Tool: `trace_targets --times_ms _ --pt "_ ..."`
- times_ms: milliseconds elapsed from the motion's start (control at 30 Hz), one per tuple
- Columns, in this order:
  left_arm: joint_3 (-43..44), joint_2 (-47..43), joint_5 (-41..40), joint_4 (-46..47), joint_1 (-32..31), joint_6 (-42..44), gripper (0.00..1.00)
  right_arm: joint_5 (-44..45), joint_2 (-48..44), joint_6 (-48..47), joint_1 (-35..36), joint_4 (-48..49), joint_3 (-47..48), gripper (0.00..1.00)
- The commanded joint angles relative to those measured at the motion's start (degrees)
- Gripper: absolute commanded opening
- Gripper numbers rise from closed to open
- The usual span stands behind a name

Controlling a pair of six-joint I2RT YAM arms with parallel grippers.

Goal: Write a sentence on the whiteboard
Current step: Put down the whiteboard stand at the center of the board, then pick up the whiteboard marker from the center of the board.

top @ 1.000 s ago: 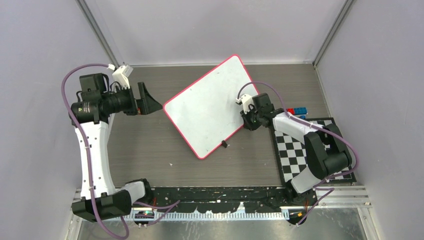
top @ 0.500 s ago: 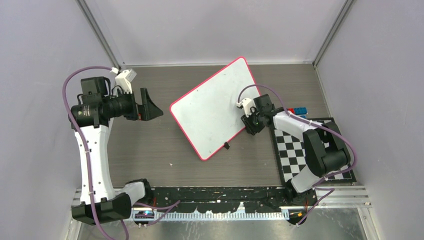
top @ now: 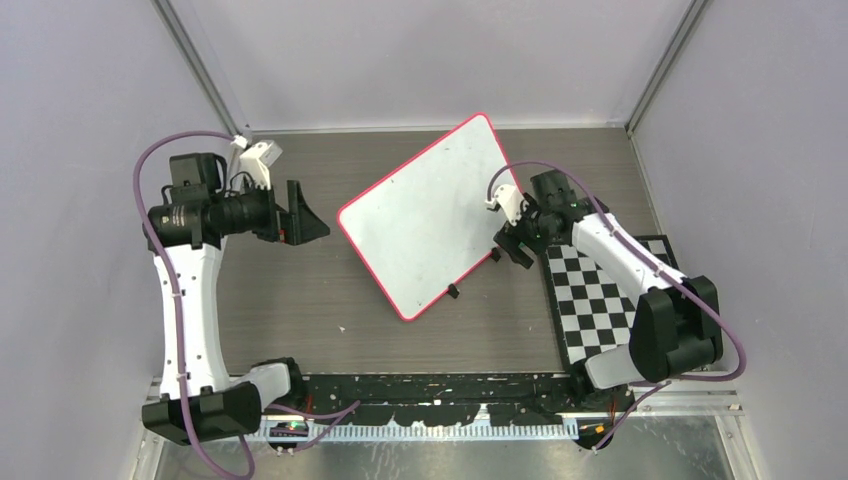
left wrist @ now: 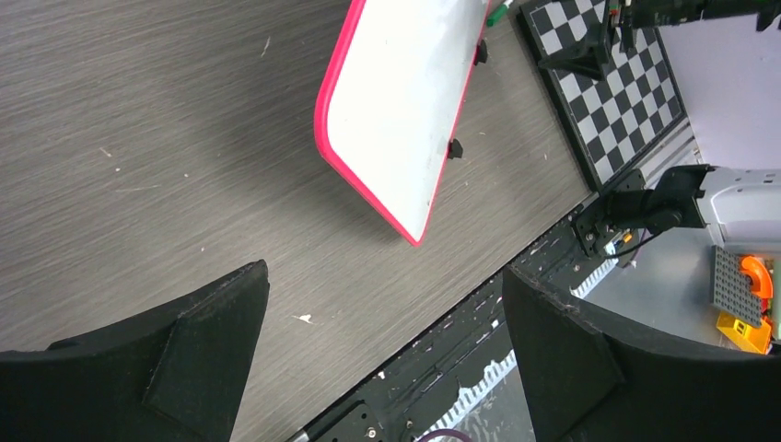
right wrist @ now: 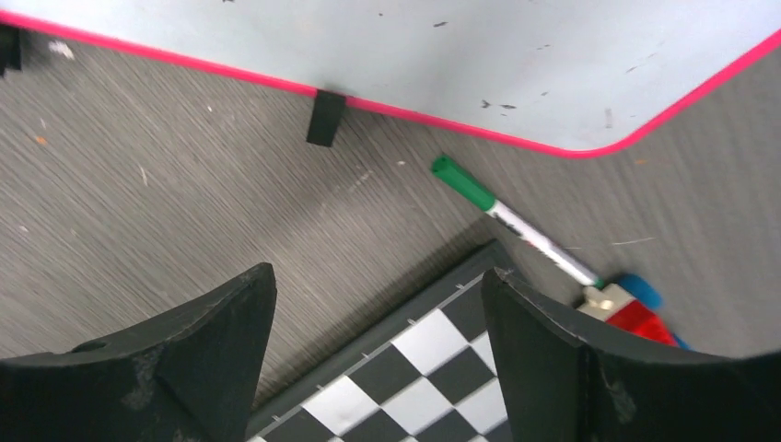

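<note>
The right gripper turns in line and lowers around the green cap's end by the marker's body (right wrist: 488, 203) next, as the marker lies slantwise to my open fingers.
The whiteboard (top: 425, 215), white with a pink-red rim, lies tilted on the grey table; the left wrist view shows the whiteboard (left wrist: 405, 92) ahead, the right wrist view the near rim of the whiteboard (right wrist: 368, 46). The sentence is not in view; the board's face shows only small dark specks. My right gripper (top: 508, 250) is open just off the board's right edge, above the mat's corner, and my right gripper (right wrist: 378, 274) holds nothing. A green-capped marker (right wrist: 516, 230) lies on the table beside the board. My left gripper (top: 305, 215) hovers open left of the board; in its own view my left gripper (left wrist: 384, 273) is empty.
A black-and-white checkerboard mat (top: 610, 300) lies right of the board, and the mat (right wrist: 414, 368) sits under my right jaws. Red and blue blocks (right wrist: 635, 308) rest by the marker's far end. A black clip (right wrist: 324, 118) sticks out from the board's rim. Walls enclose the table.
My right gripper opened, let go of the board's right edge and drew back to the right. The board shifted slightly right before that. My left arm drifted a little right.
</note>
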Motion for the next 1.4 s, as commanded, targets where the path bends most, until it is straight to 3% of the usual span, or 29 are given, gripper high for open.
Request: trace_targets --times_ms 0,200,300,633,1033,1267,1367 --pt "0.23 0.71 3.65 -0.01 -0.31 3.00 1.00 -0.66 -0.80 -14.97 -0.67 -9.02 5.14 0.88" --pt "0.81 1.07 4.49 0.92 -0.29 2.04 1.00 3.90 6.34 -34.97 -0.93 -12.70 7.07 0.82" --pt "-0.43 0.33 5.19 2.65 -0.28 0.41 1.00 4.71 10.02 -40.60 -1.80 -12.09 7.72 0.79" --pt "-1.36 0.87 4.36 3.93 -0.32 -0.56 1.00 2.44 20.83 -42.55 -3.54 -11.39 17.15 0.77" --pt "-0.91 3.99 4.14 5.09 -0.33 -1.29 1.00 1.62 28.74 -46.03 -3.50 -11.59 19.20 0.63" --pt "-0.87 4.87 4.23 5.36 -0.27 -1.60 1.00 1.74 29.54 -49.49 -3.63 -10.83 16.67 0.37" --pt "-0.69 5.37 4.32 5.52 -0.27 -1.78 1.00 2.03 28.54 -50.24 -3.60 -10.77 16.08 0.22"
